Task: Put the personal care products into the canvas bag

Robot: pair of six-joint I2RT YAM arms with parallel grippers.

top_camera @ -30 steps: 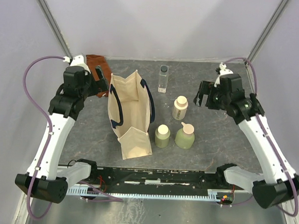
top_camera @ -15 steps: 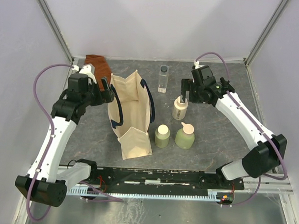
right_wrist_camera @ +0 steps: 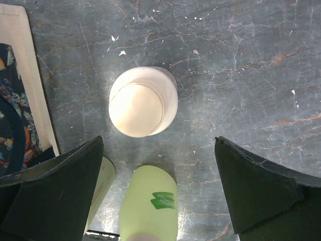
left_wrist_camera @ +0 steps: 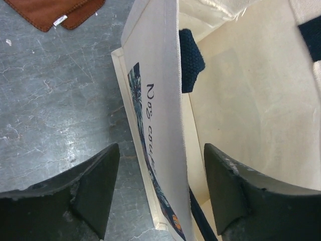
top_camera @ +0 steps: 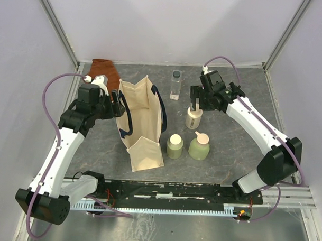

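The cap of the cream bottle is below my open fingers, so my right gripper should move down and to the left in the top view next, around the top part of the bottle.
The cream canvas bag (top_camera: 142, 122) with navy handles stands open left of centre. My left gripper (top_camera: 119, 102) is open, its fingers astride the bag's left wall (left_wrist_camera: 160, 75), not touching it; in the left wrist view the gripper (left_wrist_camera: 160, 193) shows the wall between its fingers. My right gripper (top_camera: 195, 99) is open and empty, hovering over the cream bottle (top_camera: 193, 117), whose cap (right_wrist_camera: 143, 102) lies just ahead of the gripper (right_wrist_camera: 160, 186). Two pale green bottles (top_camera: 175, 146) (top_camera: 199, 145) stand in front of it. The clear bottle (top_camera: 176, 85) with a dark cap stands at the back.
A rust-brown cloth (top_camera: 105, 71) lies at the back left, also in the left wrist view (left_wrist_camera: 50, 10). The bag's printed side (right_wrist_camera: 15, 125) is at the left edge of the right wrist view. Grey walls close in both sides and the back.
My right arm has swung left and now hangs over the cream bottle. My left gripper has moved right from near the cloth to the bag's left wall.
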